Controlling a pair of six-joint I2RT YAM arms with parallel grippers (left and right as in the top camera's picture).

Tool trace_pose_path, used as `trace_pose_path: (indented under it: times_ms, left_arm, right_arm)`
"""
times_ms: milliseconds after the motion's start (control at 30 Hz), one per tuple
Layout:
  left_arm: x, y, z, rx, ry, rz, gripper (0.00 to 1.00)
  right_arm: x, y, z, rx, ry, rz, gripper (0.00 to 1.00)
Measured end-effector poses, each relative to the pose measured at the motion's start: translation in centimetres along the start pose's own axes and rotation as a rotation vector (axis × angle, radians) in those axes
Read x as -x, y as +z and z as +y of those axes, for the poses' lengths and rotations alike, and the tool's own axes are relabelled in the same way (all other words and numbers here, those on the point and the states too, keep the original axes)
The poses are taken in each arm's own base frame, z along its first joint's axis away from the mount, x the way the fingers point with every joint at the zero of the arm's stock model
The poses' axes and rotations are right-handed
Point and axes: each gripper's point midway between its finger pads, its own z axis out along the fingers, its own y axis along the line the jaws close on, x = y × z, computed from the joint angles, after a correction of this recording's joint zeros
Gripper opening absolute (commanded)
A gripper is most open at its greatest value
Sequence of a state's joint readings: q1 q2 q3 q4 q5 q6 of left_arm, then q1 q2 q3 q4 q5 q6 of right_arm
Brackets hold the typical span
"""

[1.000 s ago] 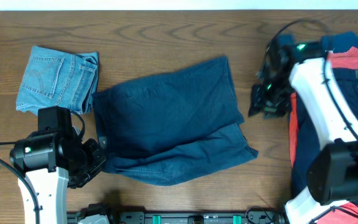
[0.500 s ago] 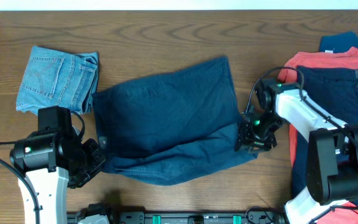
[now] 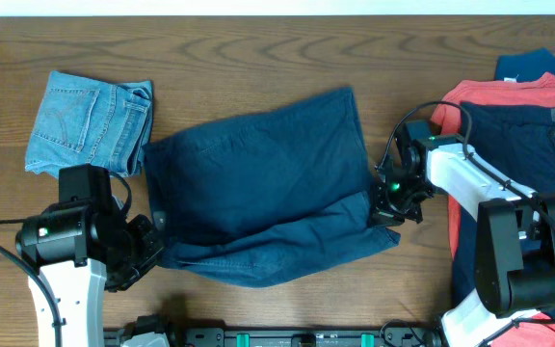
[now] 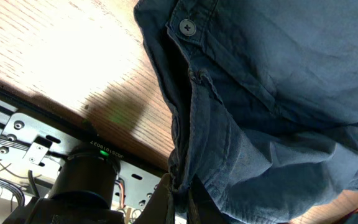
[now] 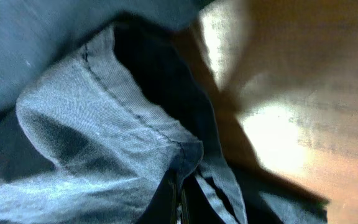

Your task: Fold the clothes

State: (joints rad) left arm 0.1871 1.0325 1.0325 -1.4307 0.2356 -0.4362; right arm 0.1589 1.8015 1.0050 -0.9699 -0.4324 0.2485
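My left gripper carries the pinched edge outward onto the still-spread shorts' far corner by the denim (image 3: 153, 153) next and lets go, doubling the cloth, since the corner lies outward of it.
The dark navy shorts (image 3: 268, 183) lie spread in the middle of the table, partly doubled over at the lower right. My left gripper (image 3: 154, 243) is shut on their lower left waistband edge. In the left wrist view the fingers (image 4: 166, 198) pinch the navy cloth (image 4: 278, 93) below a waistband button (image 4: 186, 27). My right gripper (image 3: 383, 206) is at the shorts' right edge. In the right wrist view it (image 5: 180, 200) is closed on the stitched hem fold (image 5: 135, 124).
Folded light-blue denim shorts (image 3: 90, 120) lie at the far left. A pile at the right edge holds a coral-orange piece (image 3: 480, 96), a navy garment (image 3: 538, 164) and a blue piece (image 3: 528, 63). The table's front rail (image 3: 287, 337) runs below.
My right arm has swung down and left from beside the right pile to the navy shorts' right edge and closed on the hem. The left arm has not moved.
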Motion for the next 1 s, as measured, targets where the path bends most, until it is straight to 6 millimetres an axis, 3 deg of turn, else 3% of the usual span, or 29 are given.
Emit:
trace_pose_path:
  times_ms: [167, 233, 467, 533, 667, 767, 1000]
  left_arm:
    - [0.0, 0.0, 0.0, 0.001, 0.000, 0.000, 0.06]
    - [0.0, 0.0, 0.0, 0.002, 0.000, 0.000, 0.06]
    - [-0.1, 0.0, 0.0, -0.001, -0.001, 0.004, 0.06]
    - [-0.1, 0.0, -0.1, -0.007, -0.001, 0.006, 0.06]
    - [0.1, 0.0, -0.5, -0.025, 0.002, 0.000, 0.06]
    - [0.7, 0.0, -1.0, -0.051, 0.009, -0.024, 0.06]
    - [3.5, -0.5, -3.4, -0.151, 0.045, -0.137, 0.06]
  right_arm:
    - [-0.9, -2.2, 0.0, 0.003, 0.035, 0.021, 0.01]
    - [-0.5, -4.6, 0.4, 0.019, 0.034, -0.030, 0.01]
    - [1.8, -16.3, 4.0, 0.096, -0.081, -0.408, 0.01]
    - [1.9, -18.2, 4.9, 0.114, -0.111, -0.479, 0.01]
    - [2.7, -20.1, 6.1, 0.149, -0.139, -0.572, 0.01]
    - [4.5, -21.2, 7.1, 0.182, -0.171, -0.651, 0.01]
    - [7.9, -24.8, 9.7, 0.281, -0.225, -0.842, 0.01]
